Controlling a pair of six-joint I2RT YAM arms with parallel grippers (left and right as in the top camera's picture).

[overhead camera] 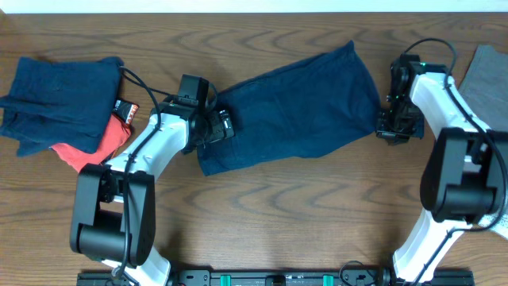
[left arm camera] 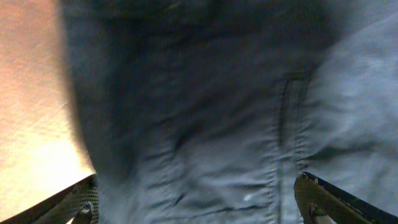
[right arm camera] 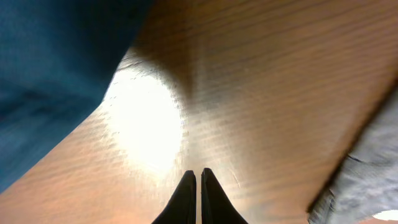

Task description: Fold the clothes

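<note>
My left gripper will next move down onto the stitched piece of cloth at the shorts' end (overhead camera: pixel 209 145) (left arm camera: pixel 202 193) and close there, because its open fingers are already on both sides of that piece of cloth.
The dark navy shorts (overhead camera: pixel 294 103) lie spread out across the middle of the wooden table, slanting up to the right. My left gripper (overhead camera: pixel 224 125) is at their left end, open, with its fingers wide apart over the cloth. In the left wrist view the shorts (left arm camera: pixel 217 93) fill the frame between the two fingers of the left gripper (left arm camera: pixel 199 202), with a stitched seam showing. My right gripper (overhead camera: pixel 395 127) is shut and empty just off the shorts' right edge. In the right wrist view the right gripper (right arm camera: pixel 198 180) hangs over bare wood, with the shorts (right arm camera: pixel 50 74) to its left.
A pile of folded navy cloth (overhead camera: pixel 55 95) lies at the far left, with a red garment (overhead camera: pixel 95 147) under its right side. A grey garment (overhead camera: pixel 488 75) lies at the right edge of the table and also shows in the right wrist view (right arm camera: pixel 367 168).
</note>
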